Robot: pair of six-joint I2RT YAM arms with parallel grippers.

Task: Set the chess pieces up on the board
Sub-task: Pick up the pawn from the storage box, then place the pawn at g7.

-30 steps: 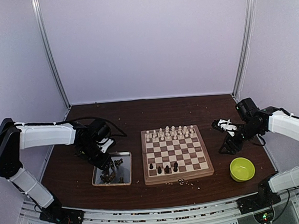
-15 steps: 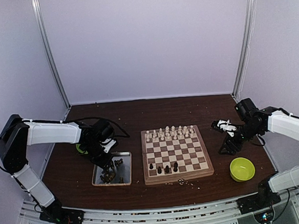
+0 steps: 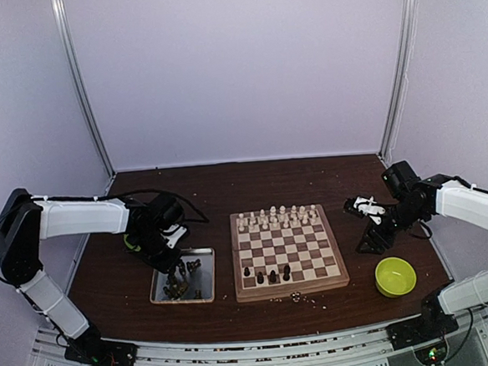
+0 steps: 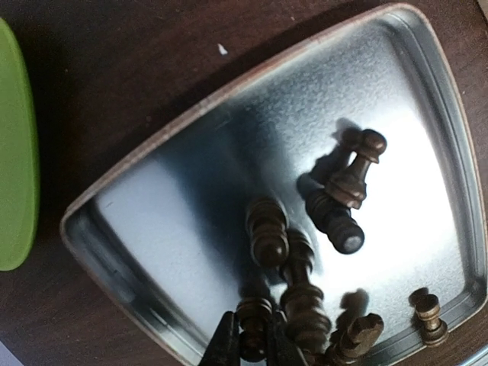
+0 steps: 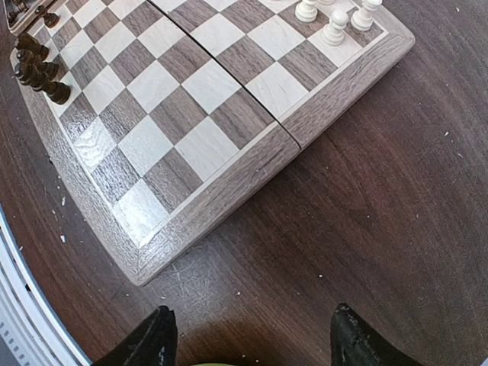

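To the right of my left gripper in the top view lies the board's bare square beside the tray-side dark piece, so I will lift, cross over, lower and release.
Several dark chess pieces (image 4: 347,183) lie loose in a silver tray (image 4: 152,221). My left gripper (image 4: 252,345) reaches down into the tray's left side and is shut on one dark piece (image 4: 254,324), which stands between its fingertips. From above, the left gripper (image 3: 175,270) is over the tray (image 3: 200,252), left of the board (image 3: 291,251). A few dark pieces (image 3: 271,275) stand on the board's near rows. My right gripper (image 3: 372,239) hovers open over the bare table right of the board. In the right wrist view the right gripper (image 5: 255,339) holds nothing, and the board (image 5: 191,114) lies ahead of it.
Cream chessmen (image 3: 278,216) fill the board's far rows. A green bowl (image 3: 395,275) sits near the right gripper. A green dish (image 4: 11,152) lies left of the tray. Small crumbs dot the table by the board's near edge.
The left gripper's jaws have come together on a dark piece in the tray, and the left arm has shifted slightly. The right arm has not moved.
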